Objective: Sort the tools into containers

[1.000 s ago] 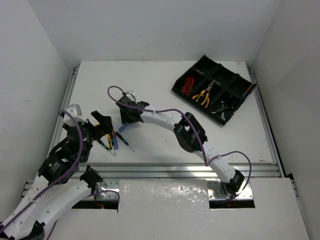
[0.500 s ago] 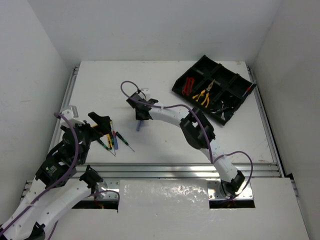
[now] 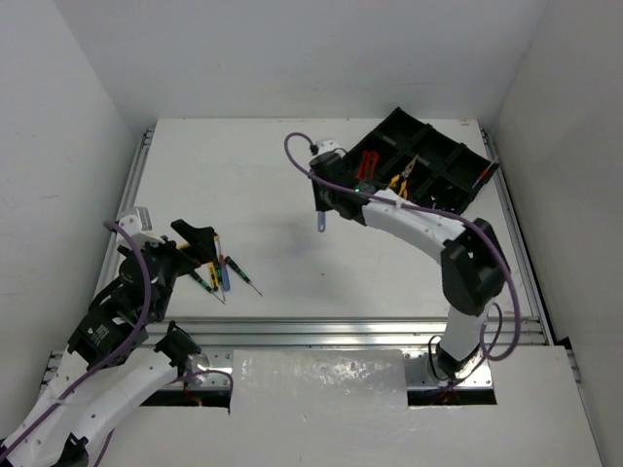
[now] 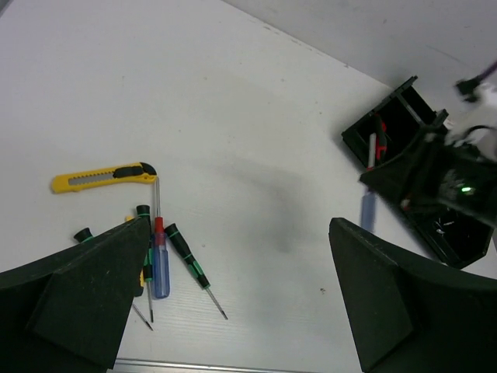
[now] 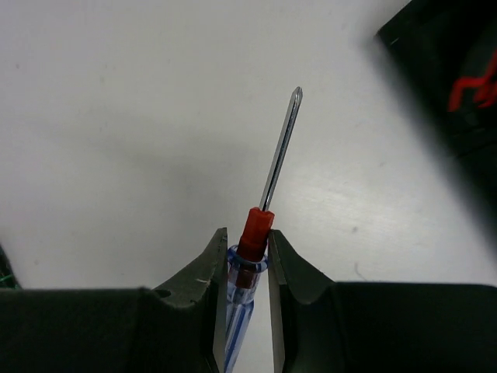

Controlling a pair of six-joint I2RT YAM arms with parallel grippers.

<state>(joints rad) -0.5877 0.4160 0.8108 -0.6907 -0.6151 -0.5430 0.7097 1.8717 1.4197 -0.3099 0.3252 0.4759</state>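
Note:
The right gripper carries the screwdriver away from my base next, across the black tray, over the tray's end section nearest the side [image 3: 472,171].
My right gripper [image 3: 321,207] is shut on a blue-handled screwdriver [image 3: 321,223] with a red collar, held above the table just left of the black tray [image 3: 458,199]. In the right wrist view the jaws [image 5: 247,237] clamp the handle's top [image 5: 250,233] and the shaft points up and away. My left gripper [image 3: 204,245] is open and empty over the remaining screwdrivers [image 3: 226,273]. In the left wrist view [image 4: 239,233] these screwdrivers [image 4: 160,260] lie between its fingers, at the left. Red-handled pliers [image 3: 367,166] and yellow-handled pliers [image 3: 395,186] lie in tray compartments.
A yellow utility knife [image 4: 101,177] lies beside the screwdrivers. The tray sits skewed at the far right, near the right wall; its corner [image 5: 454,70] shows in the right wrist view. An aluminium rail [image 3: 341,326] runs along the table's near edge.
My right gripper has carried the blue screwdriver from beside the pile at the left up and to the right, close to the tray. My left arm has drawn back slightly.

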